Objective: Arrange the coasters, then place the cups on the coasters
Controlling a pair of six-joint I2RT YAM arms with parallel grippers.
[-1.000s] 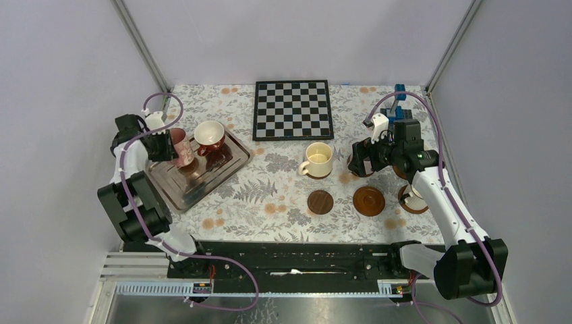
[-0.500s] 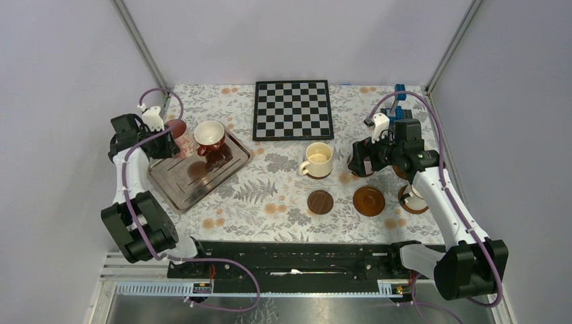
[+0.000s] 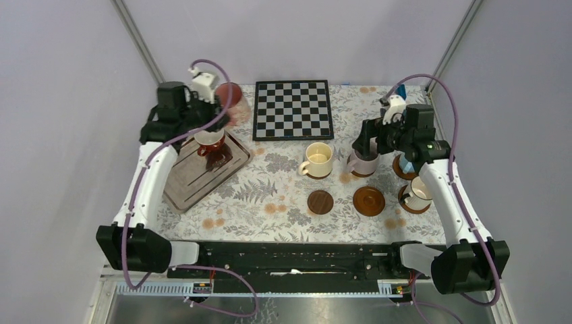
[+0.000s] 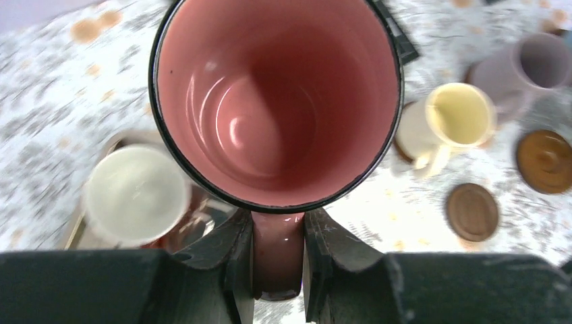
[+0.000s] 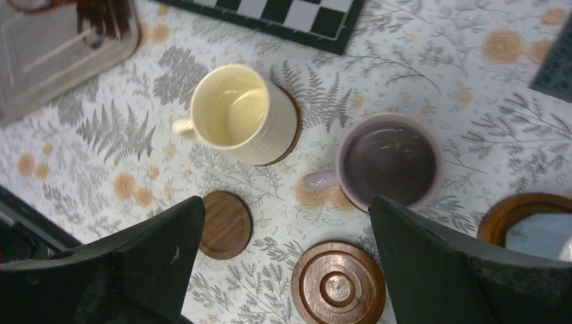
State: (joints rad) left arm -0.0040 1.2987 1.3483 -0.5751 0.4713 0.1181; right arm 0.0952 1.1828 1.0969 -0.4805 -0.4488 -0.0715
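Observation:
The left gripper carries the pink cup back, across and down to release it next, as the bare ringed coaster lies below, to its right in the top view.
My left gripper (image 4: 277,229) is shut on the handle of the pink cup (image 4: 276,101), which hangs in the air near the chessboard's left edge (image 3: 231,94). The dark red cup with cream inside (image 3: 210,138) stands on the metal tray (image 3: 185,182). The cream cup (image 5: 236,115) and lilac cup (image 5: 388,162) each sit on a coaster. My right gripper (image 5: 287,206) hovers open above them, holding nothing. Two bare coasters lie in front: a small dark one (image 5: 226,225) and a ringed one (image 5: 338,283). At the right, a light blue cup (image 3: 407,164) and a white cup (image 3: 418,194) stand on coasters.
A black-and-white chessboard (image 3: 293,109) lies at the back centre. Metal frame posts rise at both back corners. The tray sits slanted at the left of the flowered tablecloth.
My left arm has lifted the pink cup off the tray and swung it up toward the back, beside the chessboard. My right gripper has drawn up and back, uncovering the lilac cup.

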